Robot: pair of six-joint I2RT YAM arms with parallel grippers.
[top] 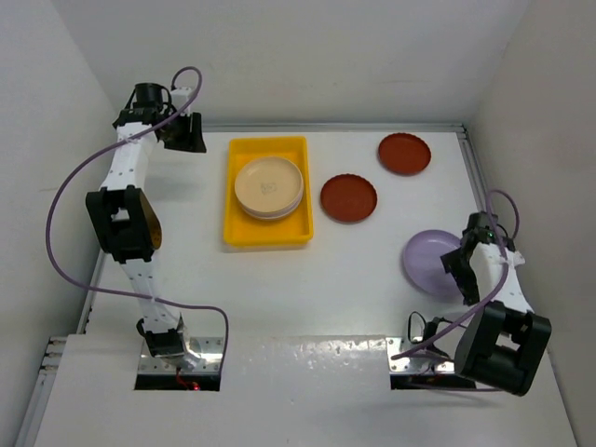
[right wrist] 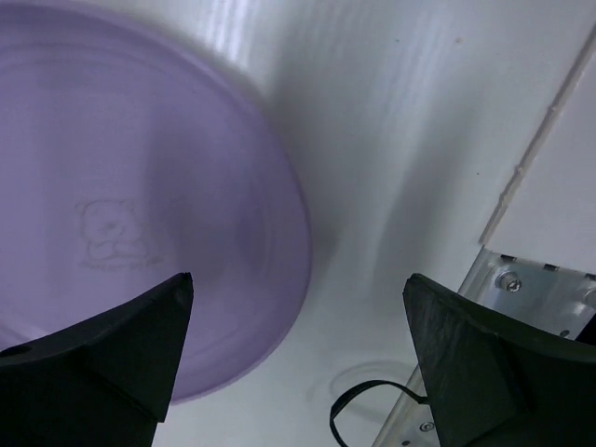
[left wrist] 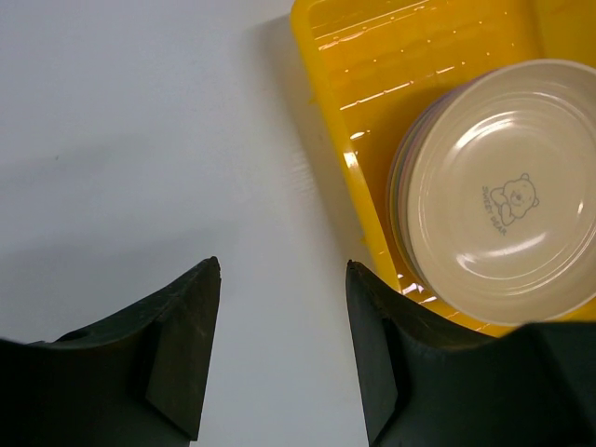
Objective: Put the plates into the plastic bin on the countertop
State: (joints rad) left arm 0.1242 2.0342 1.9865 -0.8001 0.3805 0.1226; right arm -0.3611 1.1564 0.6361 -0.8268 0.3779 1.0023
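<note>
My right gripper should next move down onto the purple plate's rim (right wrist: pixel 303 282) on the side facing the countertop's metal edge, because the plate's rim already runs between the gripper's open fingers.
The yellow plastic bin (top: pixel 268 193) stands on the white countertop (top: pixel 363 289) and holds a stack of plates with a cream plate (top: pixel 268 185) on top, also in the left wrist view (left wrist: pixel 503 196). Two dark red plates (top: pixel 348 197) (top: pixel 404 154) lie right of the bin. A purple plate (top: pixel 430 263) lies at the right, large in the right wrist view (right wrist: pixel 130 214). My left gripper (top: pixel 186 132) is open and empty, just left of the bin's far corner (left wrist: pixel 321 56). My right gripper (top: pixel 463 264) is open and empty over the purple plate's near-right edge.
White wall panels close in the left, back and right sides. A metal edge strip (right wrist: pixel 549 289) and a loose black cable loop (right wrist: pixel 358 405) lie in front of the purple plate. The arm bases sit at the near edge.
</note>
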